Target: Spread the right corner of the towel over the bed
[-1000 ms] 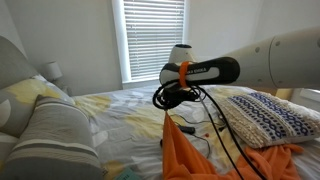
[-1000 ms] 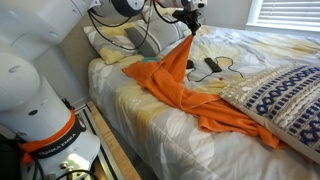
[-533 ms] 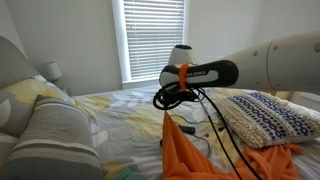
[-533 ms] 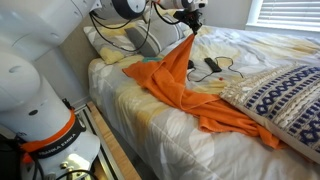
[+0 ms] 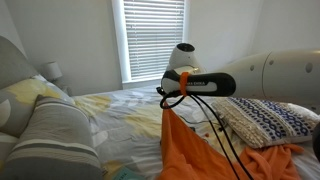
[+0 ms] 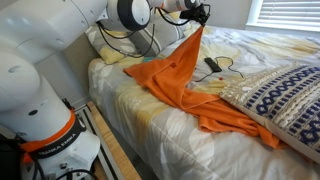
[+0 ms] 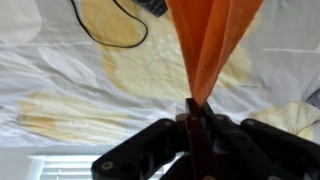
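Observation:
The bed's bare cover lies below my gripper. I will next swing it up toward the grey pillows, tilt its fingers upward and release the towel's hanging corner over the cover.
The bright-orange towel lies rumpled on the bed, with one corner lifted into a peak. My gripper is shut on that corner and holds it high above the cover. In an exterior view the towel hangs down from the gripper. In the wrist view the towel stretches from the shut jaws down to the white cover printed with yellow shapes.
A knitted cream-and-navy cushion lies on the bed beside the towel, also in an exterior view. A black cable and small device lie on the cover. Grey striped pillows and the headboard are at one end. A blinded window is behind.
My gripper has risen and shifted with the towel corner, pulling the cloth up into a taller, tauter peak. The rest of the towel stays on the bed.

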Robot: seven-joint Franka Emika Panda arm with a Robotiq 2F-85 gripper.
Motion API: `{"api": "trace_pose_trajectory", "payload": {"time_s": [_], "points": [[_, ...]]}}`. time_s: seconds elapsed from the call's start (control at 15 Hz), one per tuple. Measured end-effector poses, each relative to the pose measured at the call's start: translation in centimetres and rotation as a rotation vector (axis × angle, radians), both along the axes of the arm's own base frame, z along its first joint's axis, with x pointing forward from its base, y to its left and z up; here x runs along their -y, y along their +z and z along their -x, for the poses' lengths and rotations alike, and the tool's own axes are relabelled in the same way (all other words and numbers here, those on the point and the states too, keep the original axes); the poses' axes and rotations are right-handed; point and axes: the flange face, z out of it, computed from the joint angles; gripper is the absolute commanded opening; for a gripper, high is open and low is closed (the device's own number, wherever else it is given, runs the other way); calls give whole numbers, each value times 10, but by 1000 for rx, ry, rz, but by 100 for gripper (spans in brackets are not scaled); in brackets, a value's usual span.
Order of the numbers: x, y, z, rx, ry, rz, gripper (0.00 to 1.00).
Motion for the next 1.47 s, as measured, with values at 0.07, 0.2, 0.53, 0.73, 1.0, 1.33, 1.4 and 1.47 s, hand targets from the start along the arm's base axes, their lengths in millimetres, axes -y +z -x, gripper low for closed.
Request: {"api": "trace_pose_trajectory", "payload": {"time_s": [0.07, 0.2, 0.53, 0.73, 1.0, 1.33, 1.4, 1.47], "points": [[-2, 3, -2, 46, 20, 5, 1], [-6, 9, -4, 145, 53, 0, 1], [-12, 20, -3, 394, 135, -8, 1], [-15, 31, 3, 557, 191, -6, 1], [-21, 45, 16, 772, 269, -17, 1], [-52, 63, 46, 1018, 358, -52, 38], [-53, 64, 48, 1038, 363, -62, 45], [-49, 63, 47, 1038, 357, -71, 53]]}}
